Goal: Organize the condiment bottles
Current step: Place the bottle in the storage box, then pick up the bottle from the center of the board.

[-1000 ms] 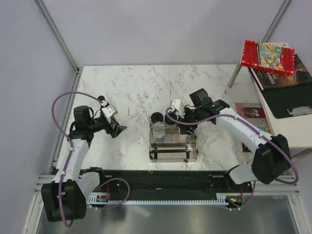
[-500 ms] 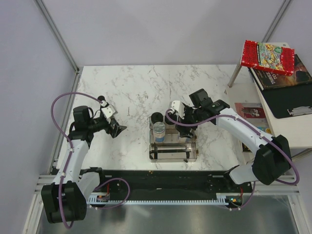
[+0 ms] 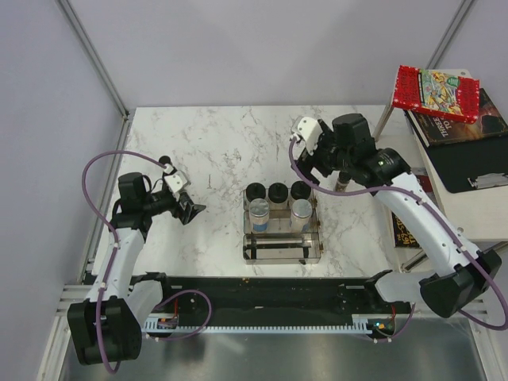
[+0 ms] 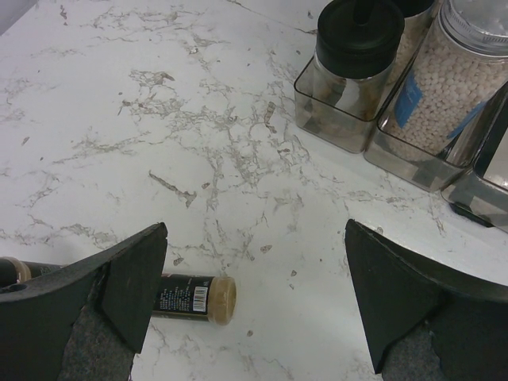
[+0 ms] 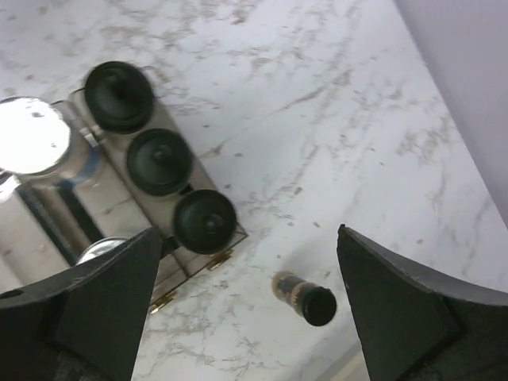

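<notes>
The slim bottle's dark cap (image 5: 319, 306) points up below my right gripper, to its right in the top view, so I will move that way and down over it.
The clear rack (image 3: 282, 248) holds three black-lidded jars (image 3: 277, 192) in its back row and two silver-capped bottles (image 3: 259, 210) in front of them. My right gripper (image 3: 316, 165) is open and empty, up above the table behind the rack's right corner. In the right wrist view it (image 5: 249, 238) hangs over an upright slim brown bottle (image 5: 305, 298), which also shows in the top view (image 3: 341, 186). My left gripper (image 3: 190, 208) is open and empty left of the rack. In the left wrist view a slim bottle (image 4: 194, 296) lies by the left finger (image 4: 119, 278).
A low side table with books (image 3: 440, 91) stands at the right, past the marble table's edge. Another book (image 3: 405, 230) lies lower beside it. The lying bottle's other end (image 4: 12, 270) peeks from behind my left finger. Grey walls close in the left and back.
My right gripper has left the rack's middle right slot, where a silver-capped bottle now stands, and has risen and moved back and right. The left arm has not moved.
</notes>
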You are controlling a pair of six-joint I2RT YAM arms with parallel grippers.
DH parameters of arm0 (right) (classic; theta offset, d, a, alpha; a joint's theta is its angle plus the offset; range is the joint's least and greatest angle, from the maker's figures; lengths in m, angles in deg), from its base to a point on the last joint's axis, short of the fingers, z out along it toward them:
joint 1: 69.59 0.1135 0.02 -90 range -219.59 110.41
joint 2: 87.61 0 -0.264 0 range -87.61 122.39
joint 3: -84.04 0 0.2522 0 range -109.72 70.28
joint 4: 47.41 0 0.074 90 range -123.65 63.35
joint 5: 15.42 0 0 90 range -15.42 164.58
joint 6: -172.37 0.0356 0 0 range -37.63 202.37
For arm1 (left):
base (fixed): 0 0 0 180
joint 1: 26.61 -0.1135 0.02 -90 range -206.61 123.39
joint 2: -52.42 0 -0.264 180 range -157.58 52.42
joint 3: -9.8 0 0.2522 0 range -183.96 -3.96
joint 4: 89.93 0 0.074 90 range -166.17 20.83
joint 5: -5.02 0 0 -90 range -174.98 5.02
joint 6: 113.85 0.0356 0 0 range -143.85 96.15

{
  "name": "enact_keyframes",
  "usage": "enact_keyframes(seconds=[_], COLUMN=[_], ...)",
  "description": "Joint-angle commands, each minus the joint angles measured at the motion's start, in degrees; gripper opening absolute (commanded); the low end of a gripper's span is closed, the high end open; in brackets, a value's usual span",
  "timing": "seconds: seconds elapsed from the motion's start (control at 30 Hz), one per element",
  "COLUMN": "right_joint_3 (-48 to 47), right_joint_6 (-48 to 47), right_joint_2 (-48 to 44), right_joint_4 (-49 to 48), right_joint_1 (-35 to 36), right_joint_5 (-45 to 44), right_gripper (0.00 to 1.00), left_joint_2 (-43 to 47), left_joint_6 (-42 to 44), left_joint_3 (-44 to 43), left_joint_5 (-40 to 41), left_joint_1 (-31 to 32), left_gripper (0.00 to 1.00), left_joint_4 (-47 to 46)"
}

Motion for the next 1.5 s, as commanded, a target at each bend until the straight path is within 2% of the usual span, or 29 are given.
enact_keyframes(seconds=[0.0, 0.1, 0.2, 0.53, 0.83, 1.27, 1.37, 1.47], right_joint_3=[0.9, 1.9, 2.7, 4.2, 4.4, 6.0, 5.9, 6.2], right_joint_6=[8.8, 12.6, 13.1, 14.5, 14.5, 12.6, 13.2, 13.4], right_joint_2=[3.4, 6.8, 11.0, 22.0, 23.8, 23.9, 24.1, 24.0], right_joint_4=[-6.5, -9.2, -10.1, -10.7, -7.3, -3.4, -3.5, -3.4], right_joint_1=[-4.5, -11.0, -14.3, -19.3, -21.8, -23.5, -23.4, -23.5], right_joint_5=[-13.4, -13.7, -12.4, -13.0, -10.8, -7.5, -6.6, -6.9], right_gripper=[0.98, 0.98, 0.98, 0.98, 0.96, 0.80, 0.69, 0.53], left_joint_2=[1.2, 1.1, 1.4, 0.8, 0.8, 1.5, 1.6, 1.7], left_joint_6=[1.2, 1.2, 1.2, 1.4, 1.4, 1.2, 1.3, 1.2], left_joint_3=[0.3, 0.3, 0.2, 0.3, 0.2, 0.2, 0.2, 0.2], left_joint_5=[-2.3, -2.4, -2.6, -2.9, -3.2, -3.7, -3.9, -3.9], left_joint_1=[-0.4, -0.4, -0.5, -0.7, -0.8, -0.8, -0.8, -0.9], left_gripper=[0.99, 0.99, 0.99, 0.99, 0.99, 0.99, 0.99, 0.99], left_joint_4=[-1.0, -1.0, -1.0, -0.9, -0.9, -0.8, -0.7, -0.6])
